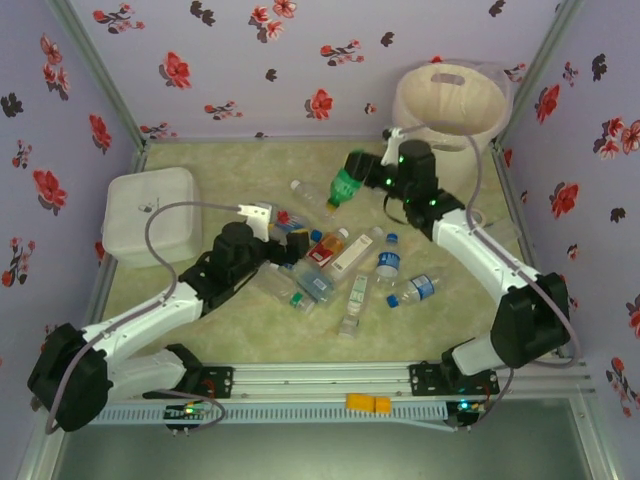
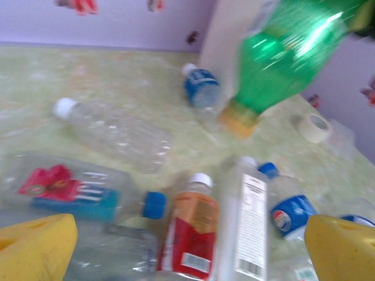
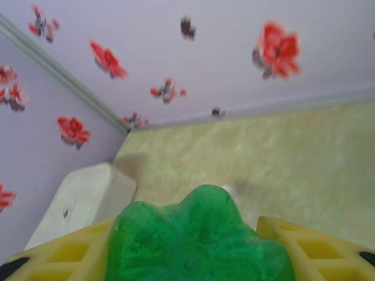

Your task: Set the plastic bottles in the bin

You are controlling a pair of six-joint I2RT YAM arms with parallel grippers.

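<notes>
The green bottle (image 1: pixel 345 188) needs to swing outward over the bin's rim next, in my right gripper. My right gripper then needs to let it go into the cream bin's opening (image 1: pixel 450 100), which is outward of the gripper.
My right gripper (image 1: pixel 362 172) is shut on a green plastic bottle (image 1: pixel 345 188), held in the air left of the cream bin (image 1: pixel 450 100). In the right wrist view the green bottle's base (image 3: pixel 199 246) sits between the yellow fingers (image 3: pixel 64 252). My left gripper (image 1: pixel 288 236) hangs open over a pile of plastic bottles, nothing between its fingers (image 2: pixel 35 246). Below it lie an orange-red bottle (image 2: pixel 190 234), a white-labelled clear bottle (image 2: pixel 252 222) and a blue-capped bottle (image 2: pixel 76 190). The green bottle (image 2: pixel 281 58) hangs cap-down in the left wrist view.
A white rounded box (image 1: pixel 150 215) stands at the left. More bottles (image 1: pixel 415 290) lie scattered mid-table, a clear one (image 1: pixel 310 192) further back. A white tape roll (image 2: pixel 313 126) lies right of the pile. Flowered walls close in three sides.
</notes>
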